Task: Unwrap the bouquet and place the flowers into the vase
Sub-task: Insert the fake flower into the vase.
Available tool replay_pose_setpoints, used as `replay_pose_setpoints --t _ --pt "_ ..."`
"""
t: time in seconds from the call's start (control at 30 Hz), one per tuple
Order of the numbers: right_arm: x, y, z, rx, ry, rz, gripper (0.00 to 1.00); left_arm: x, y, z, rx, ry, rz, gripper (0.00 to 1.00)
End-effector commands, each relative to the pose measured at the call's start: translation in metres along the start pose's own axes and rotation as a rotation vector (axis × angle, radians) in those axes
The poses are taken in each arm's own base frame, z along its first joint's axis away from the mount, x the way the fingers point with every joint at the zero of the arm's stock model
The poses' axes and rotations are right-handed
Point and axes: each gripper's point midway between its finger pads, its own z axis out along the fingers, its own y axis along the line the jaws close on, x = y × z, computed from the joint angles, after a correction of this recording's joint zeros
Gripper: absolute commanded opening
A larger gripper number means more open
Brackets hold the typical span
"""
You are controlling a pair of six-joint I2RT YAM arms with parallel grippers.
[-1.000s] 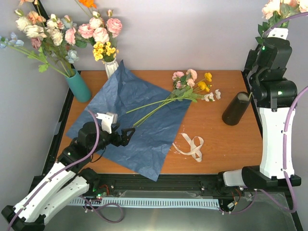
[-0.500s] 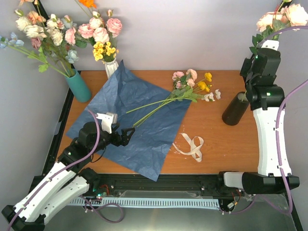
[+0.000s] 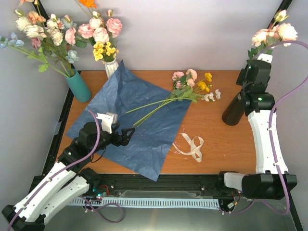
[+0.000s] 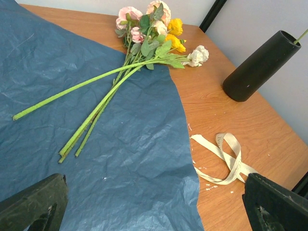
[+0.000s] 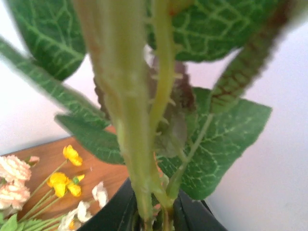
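Note:
The left gripper moves outward and down onto the bare part of the lone stem (image 3: 151,104) (image 4: 77,89) next, because the stem lies splayed apart from the others on the paper.
The dark vase (image 3: 234,109) stands at the table's right edge, also seen in the left wrist view (image 4: 260,67) with a green stem at its mouth. My right gripper (image 3: 253,57) hovers above it, shut on the stems of a few flowers (image 3: 274,33) whose pink and cream blooms stick up. In the right wrist view the stems (image 5: 139,144) sit pinched between the black fingers (image 5: 115,211). The remaining flowers (image 3: 192,86) lie across the spread blue paper (image 3: 130,120). My left gripper (image 3: 126,134) rests open and empty over the paper, its fingers (image 4: 33,202) wide apart.
A beige ribbon (image 3: 191,146) lies loose on the wood beside the paper's right edge. A teal vase (image 3: 78,85) and a white ribbed vase (image 3: 110,66), both full of flowers, stand at the back left. The wall is close behind the dark vase.
My right arm has lowered, bringing the held flowers down toward the vase. The left arm, paper and lying flowers have not moved.

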Motion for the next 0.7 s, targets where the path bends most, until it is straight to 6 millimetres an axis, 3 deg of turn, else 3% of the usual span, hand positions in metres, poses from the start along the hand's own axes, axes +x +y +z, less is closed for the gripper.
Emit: replay_pose_setpoints --t 0.0,0.17,0.27,0.5,0.67 --pt "0.029 0.0 0.011 0.005 0.056 0.067 0.2 -0.002 0.0 0.0 -0.007 -0.006 -0.015 1.0" --pt "0.069 0.011 0.031 0.002 0.199 0.057 0.39 -0.001 0.002 0.001 -0.016 -0.001 -0.019 0.99" --pt "0.079 0.014 0.034 -0.001 0.244 0.064 0.55 0.0 0.003 0.003 -0.019 0.006 -0.02 0.99" --pt "0.077 0.017 0.023 -0.043 0.273 0.07 0.92 0.0 0.003 0.003 -0.023 0.008 -0.021 0.99" --pt "0.062 0.022 0.004 -0.112 0.27 0.081 1.0 -0.001 0.002 0.005 -0.019 0.017 -0.017 1.0"
